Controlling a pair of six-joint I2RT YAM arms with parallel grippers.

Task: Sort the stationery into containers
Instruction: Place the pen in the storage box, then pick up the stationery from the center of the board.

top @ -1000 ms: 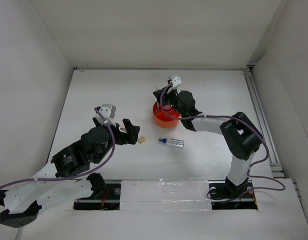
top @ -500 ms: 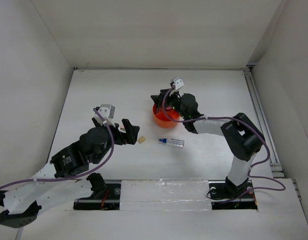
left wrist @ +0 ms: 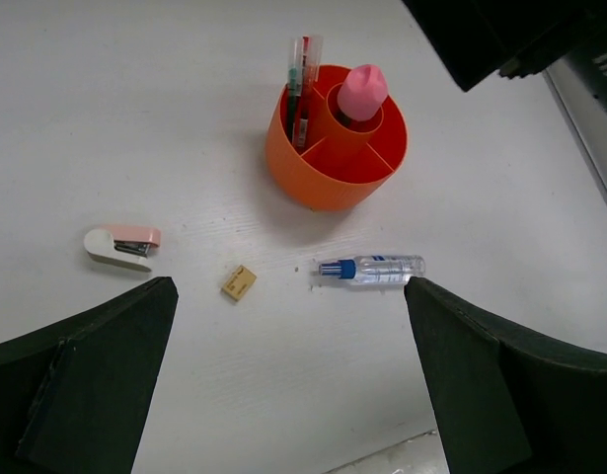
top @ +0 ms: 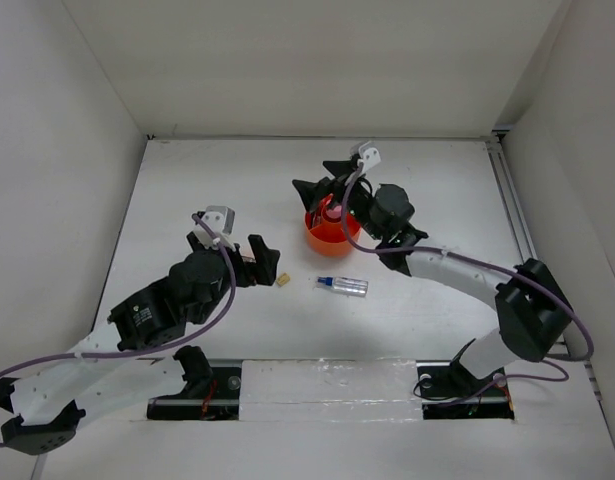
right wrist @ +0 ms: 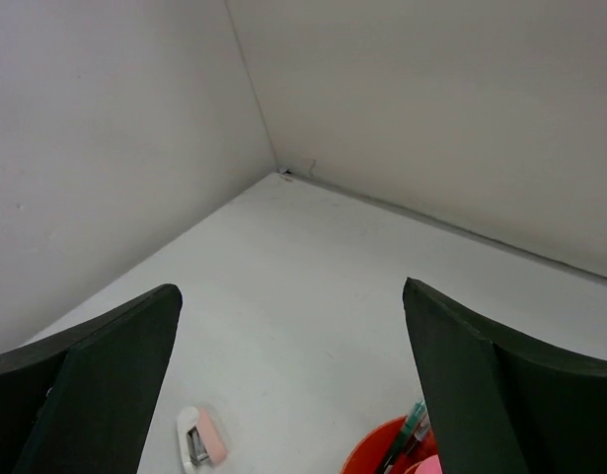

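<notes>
My left gripper should next move down, open, and to the right in the top view around the cube, because the tan cube (top: 283, 281) is still outside the orange organizer (top: 327, 237).
The orange organizer (top: 327, 237) (left wrist: 295, 166) stands mid-table. A pink tube (left wrist: 362, 90) sits upright in its central well. Red and green pens (left wrist: 300, 83) (right wrist: 414, 423) stand in a side compartment. On the table lie the white-pink stapler (left wrist: 122, 246) (right wrist: 202, 435), the tan cube (top: 283, 281) (left wrist: 239, 282) and the blue-capped silvery tube (top: 343, 286) (left wrist: 372, 268). My right gripper (top: 324, 178) (right wrist: 293, 395) hovers open and empty above the organizer's far side. My left gripper (top: 255, 262) (left wrist: 293, 395) hangs open and empty above the table, left of the cube.
White walls enclose the table on the left, back and right, with a corner (right wrist: 283, 174) beyond the organizer. The right arm's black body (left wrist: 500, 39) reaches over the organizer. A metal rail (top: 517, 220) runs along the table's right edge.
The right gripper has gone from shut to open and has lifted up and back from the organizer, leaving the pink tube in the central well. The left arm barely shifted.
</notes>
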